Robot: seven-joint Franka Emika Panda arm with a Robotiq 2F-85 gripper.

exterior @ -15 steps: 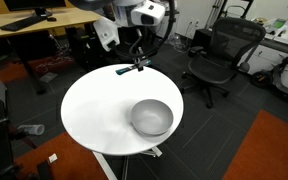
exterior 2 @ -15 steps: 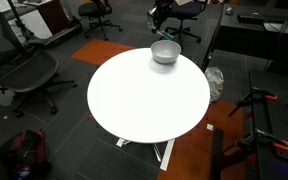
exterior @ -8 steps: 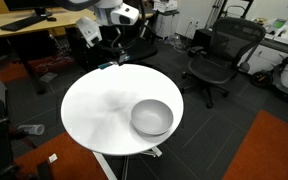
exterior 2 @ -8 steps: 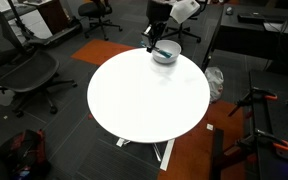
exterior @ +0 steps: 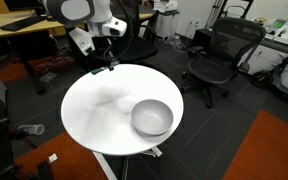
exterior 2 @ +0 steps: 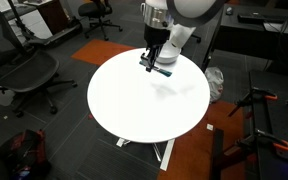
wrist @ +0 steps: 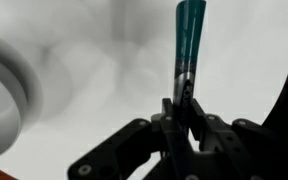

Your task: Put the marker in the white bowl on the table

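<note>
The gripper lowers toward the bare tabletop below it next and releases the marker (exterior: 99,70) there, as it still hangs in the air over that clear spot.
My gripper (exterior: 106,64) is shut on the marker (exterior: 99,70), a slim dark stick with a teal-blue end. It holds the marker just above the far left edge of the round white table (exterior: 94,120). The white bowl (exterior: 152,117) stands on the table's near right part, well apart from the gripper. In an exterior view the gripper (exterior 2: 150,62) holds the marker (exterior 2: 161,70) over the tabletop (exterior 2: 144,105), and the arm partly hides the bowl. In the wrist view the marker (wrist: 190,35) sticks out from the gripper (wrist: 183,108), and the bowl's rim (wrist: 4,95) shows at the left.
A wooden desk with a keyboard (exterior: 24,25) stands behind the table. Black office chairs (exterior: 219,55) (exterior 2: 29,70) stand around it. Cables and small items lie on the dark floor (exterior: 29,130). An orange rug (exterior: 274,150) lies beside the table.
The arm has carried the marker across the far side of the table, away from the bowl towards the opposite edge. The bowl has not moved.
</note>
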